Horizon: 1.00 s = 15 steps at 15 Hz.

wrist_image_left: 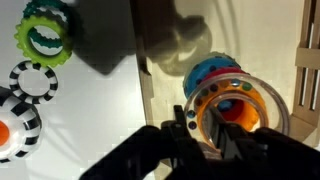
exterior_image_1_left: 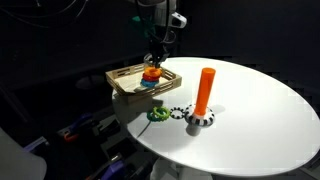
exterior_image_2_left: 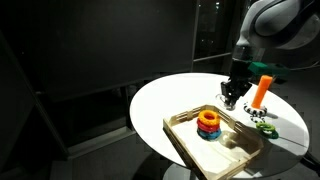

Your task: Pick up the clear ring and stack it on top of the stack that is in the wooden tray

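Note:
My gripper shifts over the stack's orange top ring (wrist_image_left: 242, 108) next, lowers onto it and releases the clear ring's near rim, since the clear ring (wrist_image_left: 262, 92) still hangs above the stack.
The clear ring (wrist_image_left: 262, 92), see-through with coloured dots along its rim, hangs in my gripper (wrist_image_left: 205, 128). The fingers are shut on its left rim. Seen through it in the wrist view is the stack of coloured rings (wrist_image_left: 215, 72), orange and red on blue. The stack stands in the wooden tray (exterior_image_1_left: 120, 82) and shows in both exterior views (exterior_image_1_left: 150, 75) (exterior_image_2_left: 208, 123). My gripper (exterior_image_1_left: 155, 55) (exterior_image_2_left: 232, 96) hovers just above the stack and the tray (exterior_image_2_left: 185, 146). The clear ring shows faintly as a see-through loop in the exterior views.
On the white round table (exterior_image_1_left: 260, 110) stand an orange peg (exterior_image_1_left: 205, 90) (exterior_image_2_left: 262, 92) on a checkered base, two green rings (exterior_image_1_left: 157, 114) (wrist_image_left: 45, 30) and a black-and-white ring (exterior_image_1_left: 178, 112) (wrist_image_left: 35, 80), all beside the tray. The surroundings are dark.

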{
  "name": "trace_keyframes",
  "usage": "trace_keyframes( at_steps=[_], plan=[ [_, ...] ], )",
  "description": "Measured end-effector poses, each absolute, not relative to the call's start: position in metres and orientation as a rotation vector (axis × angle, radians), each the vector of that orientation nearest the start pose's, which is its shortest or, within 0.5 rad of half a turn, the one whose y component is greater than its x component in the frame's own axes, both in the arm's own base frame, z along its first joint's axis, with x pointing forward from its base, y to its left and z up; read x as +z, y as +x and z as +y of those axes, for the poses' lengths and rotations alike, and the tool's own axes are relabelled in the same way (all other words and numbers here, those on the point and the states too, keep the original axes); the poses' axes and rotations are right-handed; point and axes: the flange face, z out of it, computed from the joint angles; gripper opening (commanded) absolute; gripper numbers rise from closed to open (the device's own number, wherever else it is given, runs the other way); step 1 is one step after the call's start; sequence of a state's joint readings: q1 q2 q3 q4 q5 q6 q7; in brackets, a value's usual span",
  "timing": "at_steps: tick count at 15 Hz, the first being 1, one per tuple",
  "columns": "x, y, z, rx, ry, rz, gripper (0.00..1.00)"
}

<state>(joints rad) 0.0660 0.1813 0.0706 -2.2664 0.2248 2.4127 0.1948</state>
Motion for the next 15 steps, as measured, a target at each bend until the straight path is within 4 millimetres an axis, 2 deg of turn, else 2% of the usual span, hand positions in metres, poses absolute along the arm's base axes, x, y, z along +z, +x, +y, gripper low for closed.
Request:
trace_keyframes(
  at_steps=[7, 15],
  plan=[
    [0.246, 0.548, 0.093, 0.116, -2.91, 0.382, 0.08],
    [0.231, 0.56, 0.104, 0.157, -2.898, 0.371, 0.09]
  ],
)
